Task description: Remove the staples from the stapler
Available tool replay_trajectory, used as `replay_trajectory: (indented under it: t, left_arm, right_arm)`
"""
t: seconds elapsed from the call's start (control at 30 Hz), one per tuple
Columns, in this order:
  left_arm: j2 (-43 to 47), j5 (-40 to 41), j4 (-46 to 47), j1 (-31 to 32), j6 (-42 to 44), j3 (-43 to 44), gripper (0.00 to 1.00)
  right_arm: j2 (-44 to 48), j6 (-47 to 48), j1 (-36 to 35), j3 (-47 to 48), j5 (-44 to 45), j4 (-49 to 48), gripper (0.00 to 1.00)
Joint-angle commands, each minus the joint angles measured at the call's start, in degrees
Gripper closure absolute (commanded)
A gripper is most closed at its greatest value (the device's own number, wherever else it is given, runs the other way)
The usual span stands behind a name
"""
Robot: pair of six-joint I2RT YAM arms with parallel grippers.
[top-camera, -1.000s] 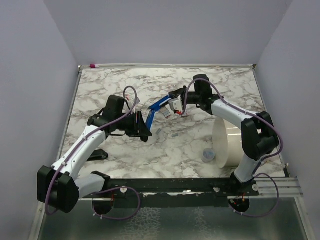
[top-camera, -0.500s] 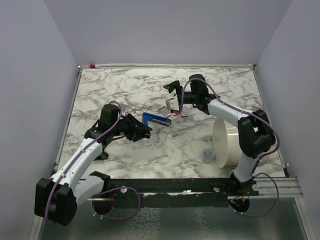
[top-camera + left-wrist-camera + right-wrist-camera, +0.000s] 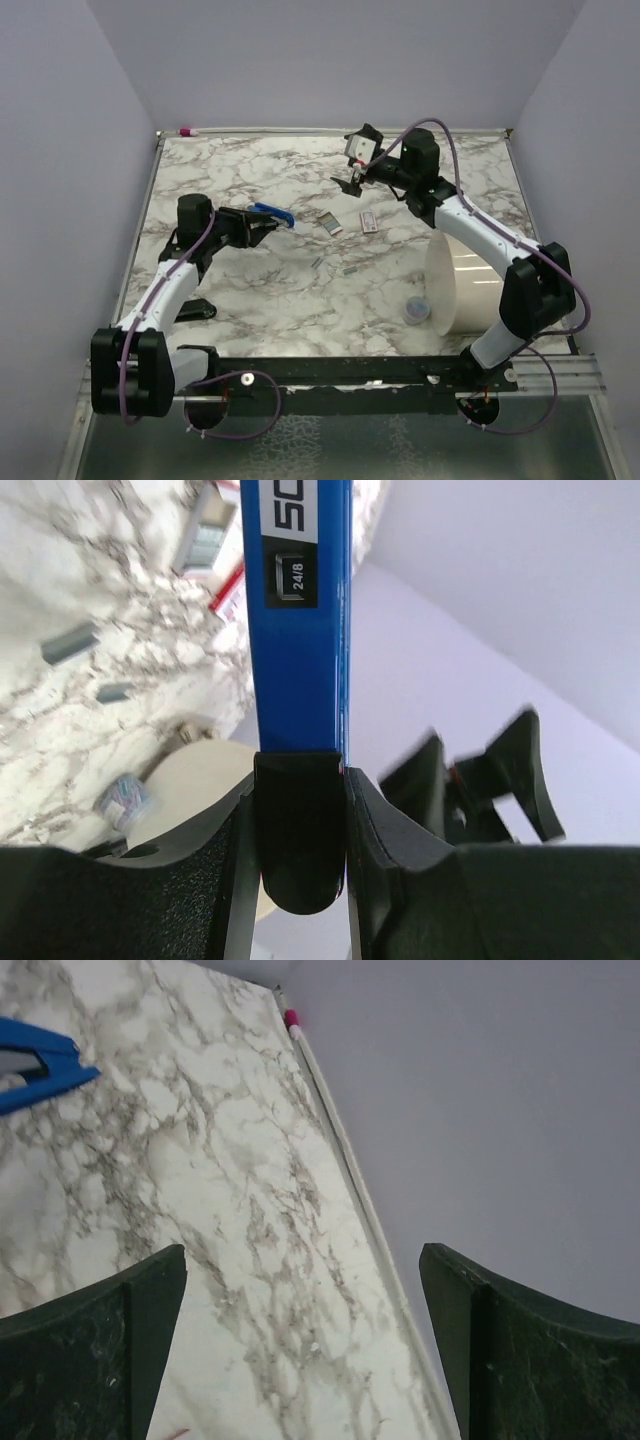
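Observation:
I will next lower my left gripper toward the left in the top view and later let go of the stapler's black end, because my right gripper is empty and can take hold of the blue end first.
The stapler (image 3: 272,214), black with a blue arm, is gripped at its black end by my left gripper (image 3: 250,223) over the left middle of the table. In the left wrist view the blue arm (image 3: 298,630) runs straight up from the black end, and my left gripper (image 3: 300,825) is shut on that end. Two short grey strips of staples (image 3: 316,263) (image 3: 351,269) lie loose on the marble, also visible as staples (image 3: 70,642) from the left wrist. My right gripper (image 3: 357,162) hangs open and empty near the back. Between its fingers, the right gripper (image 3: 303,1260) shows only marble, the table's back edge and the wall, and the stapler's blue tip (image 3: 40,1065) is off to the left.
A big white tub (image 3: 462,285) lies on its side at the right, with a small round item (image 3: 417,310) beside it. Two small white boxes (image 3: 330,224) (image 3: 369,222) lie mid-table. A pink-capped stick (image 3: 186,131) rests along the back edge. A black piece (image 3: 197,308) sits near the left arm.
My right gripper let go at the stapler's blue arm, opened wide and rose toward the back. My left gripper pulled back to the left with the stapler in it.

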State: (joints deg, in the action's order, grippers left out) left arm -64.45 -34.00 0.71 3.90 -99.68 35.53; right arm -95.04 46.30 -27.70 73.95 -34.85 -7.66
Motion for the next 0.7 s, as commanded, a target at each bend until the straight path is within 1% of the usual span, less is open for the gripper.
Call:
replay_trajectory:
  t: [0.0,0.03,0.1,0.17,0.23,0.33,0.37,0.43,0.5,0.57,0.63,0.67]
  left_arm:
    - [-4.35,5.50,-13.14,-2.44,7.56,11.39,1.00]
    - [-5.55,6.69,-18.38,-2.95,9.36,14.07,1.00]
    - [-8.06,9.61,-28.43,-3.44,12.31,19.05,1.00]
    - [-10.73,11.44,-35.17,-3.68,15.84,22.95,1.00]
    - [-12.71,11.97,-39.19,-4.08,18.33,25.47,1.00]
    - [-12.85,11.53,-39.47,-4.24,19.17,25.27,1.00]
    - [-12.36,11.58,-39.08,-4.23,19.13,24.70,1.00]
    - [-11.39,11.59,-38.48,-4.23,18.71,23.49,1.00]
    - [-10.63,11.22,-38.01,-4.25,18.29,22.22,1.00]
    - [-10.11,10.64,-37.42,-4.34,18.06,21.22,1.00]
    - [-9.99,10.37,-37.60,-4.34,18.43,20.84,1.00]
    - [-9.95,10.47,-38.05,-4.37,18.76,20.92,1.00]
  right_arm:
    - [3.52,-36.45,-0.61,-2.31,3.39,-7.02,0.00]
    - [2.78,-42.96,-1.05,-1.35,2.91,-6.05,0.00]
    - [0.04,-55.82,-2.95,0.91,3.40,-1.01,0.00]
    - [-2.45,-68.58,-4.82,0.62,2.69,-0.66,0.00]
    - [-5.00,-76.22,-6.47,-0.15,-2.04,-2.43,0.00]
    - [-8.44,-80.67,-9.65,-1.65,-4.77,-7.00,0.01]
    - [-10.28,-80.82,-10.72,-0.66,-6.21,-7.21,0.04]
    - [-14.20,-81.70,-12.29,2.43,-7.90,-5.97,0.13]
    - [-17.36,-83.39,-13.09,3.58,-8.51,-8.15,0.27]
    - [-20.08,-85.03,-13.56,4.61,-9.66,-9.91,0.34]
    - [-22.27,-86.14,-14.13,5.66,-10.62,-11.16,0.37]
    - [-23.19,-86.57,-14.40,5.83,-10.76,-12.06,0.42]
